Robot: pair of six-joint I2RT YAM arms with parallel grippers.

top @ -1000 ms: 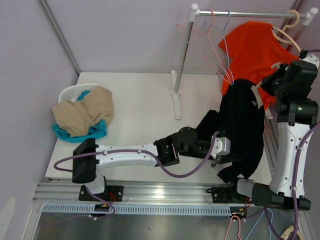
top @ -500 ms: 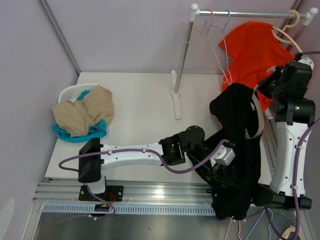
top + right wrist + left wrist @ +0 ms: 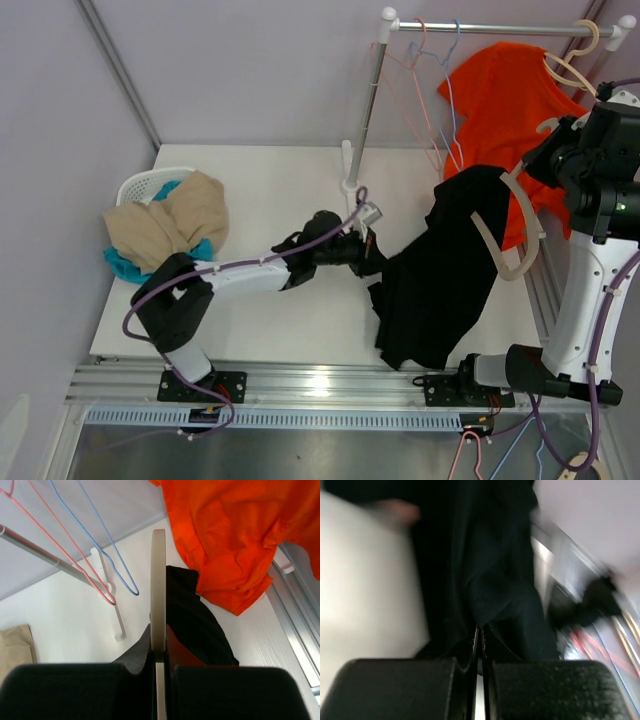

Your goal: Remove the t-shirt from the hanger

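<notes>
I will move my right gripper outward and to the left in the top view, to the rack bar's bare part (image 3: 512, 29). The hanger has room to hang there.
The black t-shirt (image 3: 440, 280) hangs from the cream hanger (image 3: 497, 250) at the right and stretches left down onto the table. Part of the hanger's curve shows bare beside the shirt. My left gripper (image 3: 374, 256) is shut on the shirt's lower left edge; the left wrist view shows black cloth (image 3: 485, 570) pinched in my shut gripper (image 3: 480, 635). My right gripper (image 3: 558, 150) is shut on the hanger and holds it up; the right wrist view shows the hanger's bar (image 3: 158, 590) clamped in that gripper (image 3: 158, 652), with the black shirt (image 3: 195, 625) below.
An orange t-shirt (image 3: 500, 100) hangs on the rack (image 3: 370, 110) behind, with pink and blue wire hangers (image 3: 440, 90) beside it. A white basket (image 3: 140, 185) with beige and teal clothes stands at the left. A metal rail (image 3: 300, 385) runs along the near edge.
My left arm has swung from the near right to the table's middle, dragging the black shirt left. More of the hanger is bare. My right gripper has risen a little.
</notes>
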